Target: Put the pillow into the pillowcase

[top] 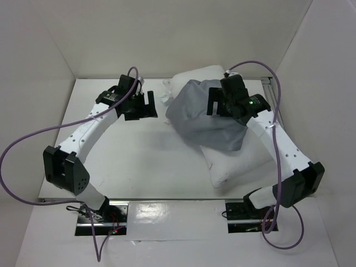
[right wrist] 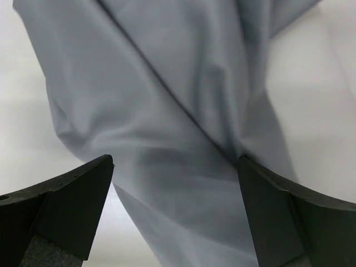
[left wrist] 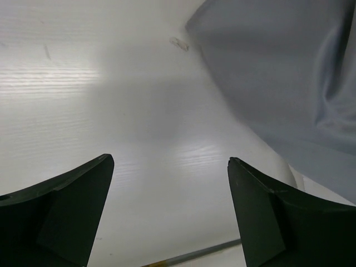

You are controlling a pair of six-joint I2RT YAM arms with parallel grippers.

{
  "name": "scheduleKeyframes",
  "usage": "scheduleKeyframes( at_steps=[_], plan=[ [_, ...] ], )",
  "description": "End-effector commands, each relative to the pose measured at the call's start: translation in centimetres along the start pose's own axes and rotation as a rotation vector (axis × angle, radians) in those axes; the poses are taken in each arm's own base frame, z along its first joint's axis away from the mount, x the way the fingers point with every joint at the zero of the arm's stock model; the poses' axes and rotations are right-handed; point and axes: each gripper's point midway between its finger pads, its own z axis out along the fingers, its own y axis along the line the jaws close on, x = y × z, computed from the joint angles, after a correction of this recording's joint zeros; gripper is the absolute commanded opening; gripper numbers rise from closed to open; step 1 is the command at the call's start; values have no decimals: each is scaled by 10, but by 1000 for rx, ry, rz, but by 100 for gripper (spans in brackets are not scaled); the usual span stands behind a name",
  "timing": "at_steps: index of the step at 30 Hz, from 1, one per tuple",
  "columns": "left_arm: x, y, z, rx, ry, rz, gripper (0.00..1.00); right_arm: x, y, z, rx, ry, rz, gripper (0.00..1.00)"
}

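The pillow [top: 236, 164] lies below the pillowcase's corner and to its right in the top view, so my left gripper will come over and down to that corner, clear of the pillow.
The white pillow [top: 236, 164] lies on the right half of the table, running from the back wall toward the front. The grey pillowcase [top: 203, 114] lies crumpled over its middle and far part. My right gripper [top: 218, 104] is open just above the pillowcase, with grey cloth [right wrist: 178, 111] under its spread fingers. My left gripper [top: 140, 105] is open and empty over the bare table, a little left of the pillowcase, whose edge [left wrist: 278, 72] shows in the left wrist view.
White walls enclose the table [top: 139, 161] at the back and both sides. A metal rail [top: 270, 89] runs along the right edge. Purple cables loop from both arms.
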Motion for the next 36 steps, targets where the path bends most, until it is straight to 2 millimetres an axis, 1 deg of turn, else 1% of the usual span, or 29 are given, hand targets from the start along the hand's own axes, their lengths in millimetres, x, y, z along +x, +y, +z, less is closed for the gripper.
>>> scheduleKeyframes(
  at_steps=[1,3,4,5,7,8,9,10,12,13,14,17,18,19,20,21,22,23,24,26,27,28,30,31,32,33,34,35,36],
  plan=[
    [18,-35,25,250,110,-61,97,-17,21,5,-22,-65,-31,100],
    [19,-50,44,332,132,-93,99,-11,27,18,-20,-41,-45,99],
    [20,-57,53,367,150,-108,99,-15,30,22,-22,-46,-43,96],
    [24,-68,69,432,186,-136,99,-16,31,25,-20,-42,-44,93],
    [30,-79,84,478,215,-158,99,-12,33,36,-11,-19,-52,92],
    [29,-84,88,508,223,-165,99,-12,34,40,-11,-19,-52,84],
    [36,-89,102,505,249,-170,100,-10,35,43,-7,-11,-54,83],
    [30,-98,105,516,230,-152,100,-6,37,41,-10,1,-64,83],
    [36,-108,116,521,251,-149,100,-8,34,42,7,-6,-64,90],
    [31,-109,122,515,236,-156,100,-5,31,38,10,-1,-66,93],
    [26,-117,123,531,222,-143,100,-7,31,33,5,-11,-62,95],
    [25,-133,136,564,235,-157,99,-8,19,20,39,-26,-62,99],
    [21,-136,140,573,224,-169,95,-6,14,14,55,-20,-66,99],
    [23,-138,143,586,236,-178,84,-8,7,10,72,-28,-59,99],
    [16,-144,140,609,227,-184,44,-12,1,-4,84,-47,-54,99],
    [16,-145,143,608,228,-185,18,-13,-7,-9,104,-53,-47,99],
    [12,-147,142,614,219,-182,3,-15,-15,-19,126,-72,-43,99],
    [13,-146,140,607,230,-185,0,-15,-24,-23,152,-73,-36,99],
    [9,-147,132,612,221,-175,0,-12,-35,-28,181,-58,-34,99],
    [-5,-134,123,599,178,-183,0,-5,-45,-36,202,-48,-34,99],
    [-12,-132,108,603,159,-184,0,6,-54,-35,226,-14,-38,99],
    [-18,-128,99,608,136,-177,0,10,-60,-34,240,-7,-31,99],
    [-32,-118,82,594,98,-176,0,21,-65,-37,236,17,-29,99],
    [-36,-114,74,593,83,-162,0,35,-64,-27,227,53,-29,99],
    [-41,-108,67,586,70,-161,0,41,-61,-26,203,61,-27,97],
    [-47,-111,46,596,49,-146,0,46,-50,-19,146,74,-11,93],
    [-56,-107,36,597,23,-139,0,59,-47,-11,122,106,-15,88],
    [-59,-108,25,603,6,-114,0,61,-39,-8,84,112,1,69],
    [-69,-107,6,611,-32,-101,0,63,-24,-4,7,133,9,57]
  ],
)
